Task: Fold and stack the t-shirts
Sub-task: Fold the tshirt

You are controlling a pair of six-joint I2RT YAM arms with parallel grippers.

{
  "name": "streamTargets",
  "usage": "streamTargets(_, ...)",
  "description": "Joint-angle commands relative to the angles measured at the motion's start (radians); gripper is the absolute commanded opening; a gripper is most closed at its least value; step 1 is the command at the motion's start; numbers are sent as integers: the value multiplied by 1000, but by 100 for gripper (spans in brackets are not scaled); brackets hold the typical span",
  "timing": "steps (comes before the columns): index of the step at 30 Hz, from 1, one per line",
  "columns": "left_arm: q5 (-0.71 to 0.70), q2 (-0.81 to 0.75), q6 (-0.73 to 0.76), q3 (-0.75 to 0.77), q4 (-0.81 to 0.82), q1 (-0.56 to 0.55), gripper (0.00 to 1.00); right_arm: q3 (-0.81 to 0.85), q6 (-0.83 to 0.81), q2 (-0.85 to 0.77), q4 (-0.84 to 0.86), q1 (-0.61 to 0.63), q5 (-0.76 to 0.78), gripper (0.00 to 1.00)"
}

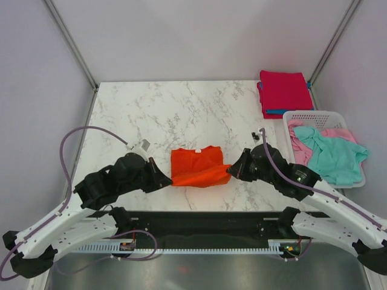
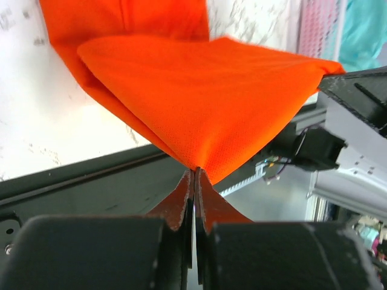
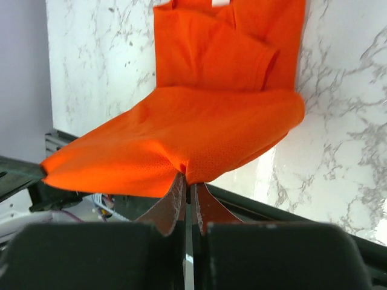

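Note:
The lifted hem leaves the shirt's collar end (image 1: 211, 150) (image 3: 254, 8) uncovered. I need to move the hem corner in my right gripper outward next, then down onto that end and let go of it.
An orange-red t-shirt (image 1: 198, 165) lies partly folded near the table's front edge, its near hem lifted off the marble. My left gripper (image 1: 169, 181) is shut on the hem's left corner (image 2: 195, 162). My right gripper (image 1: 229, 171) is shut on the hem's right corner (image 3: 192, 176). The cloth (image 2: 205, 90) stretches taut between the two, and the shirt's far part (image 3: 230, 48) rests flat on the table with its collar away from me. A folded magenta t-shirt (image 1: 282, 90) lies on a blue one (image 1: 268, 110) at the back right. Teal (image 1: 332, 156) and pink (image 1: 299, 145) t-shirts sit crumpled in the basket.
A white slotted plastic basket (image 1: 314, 116) stands at the right edge of the marble table (image 1: 157, 115). A black rail (image 1: 205, 223) runs along the table's near edge, in front of the shirt.

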Motion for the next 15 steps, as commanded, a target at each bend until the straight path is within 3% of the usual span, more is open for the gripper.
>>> streamTargets(1, -127, 48, 31, 110, -106, 5, 2, 151, -81, 95, -89, 1, 143, 0)
streamTargets(6, -89, 147, 101, 167, -105, 85, 2, 254, -173, 259, -94, -51, 156, 0)
streamTargets(15, 118, 236, 272, 184, -27, 385, 2, 297, -250, 397, -15, -185, 2, 0)
